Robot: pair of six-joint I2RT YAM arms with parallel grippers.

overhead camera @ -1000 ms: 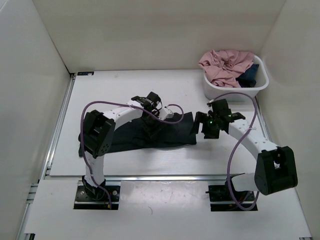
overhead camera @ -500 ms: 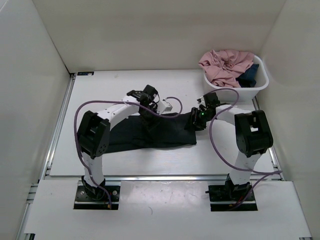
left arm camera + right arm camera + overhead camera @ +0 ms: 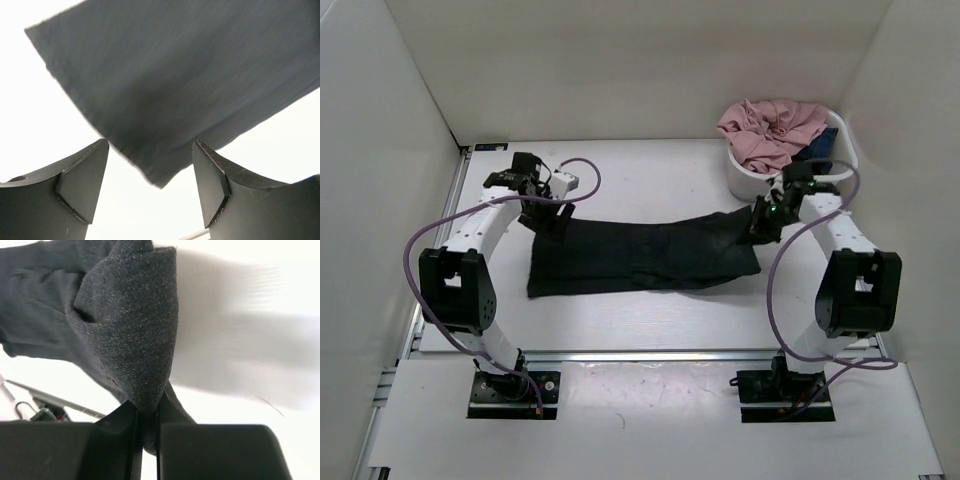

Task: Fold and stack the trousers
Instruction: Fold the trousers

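My right gripper needs to swing the trousers' pinched end left in the top view onto the trousers' loose end [image 3: 549, 255], halving the stretched trousers, and then release.
The black trousers [image 3: 640, 255] lie stretched left to right across the middle of the white table [image 3: 650, 180]. My right gripper [image 3: 760, 222] is shut on their right end, and in the right wrist view a fold of the dark cloth [image 3: 135, 330] is pinched between the closed jaws. My left gripper [image 3: 552, 215] hangs open above the trousers' far left corner. In the left wrist view that corner [image 3: 160, 175] points down between the two spread fingers [image 3: 82, 185] without touching them.
A white tub [image 3: 790, 180] stands at the back right, close behind my right gripper, holding a pink garment [image 3: 770, 130] and a small dark blue garment [image 3: 817, 152]. A metal rail [image 3: 440, 250] runs along the table's left edge. White walls enclose the space.
My right gripper has shut on the trousers' right end and pulled it right toward the tub. The left gripper has moved left and back to the far left corner. The trousers are now farther to the right.
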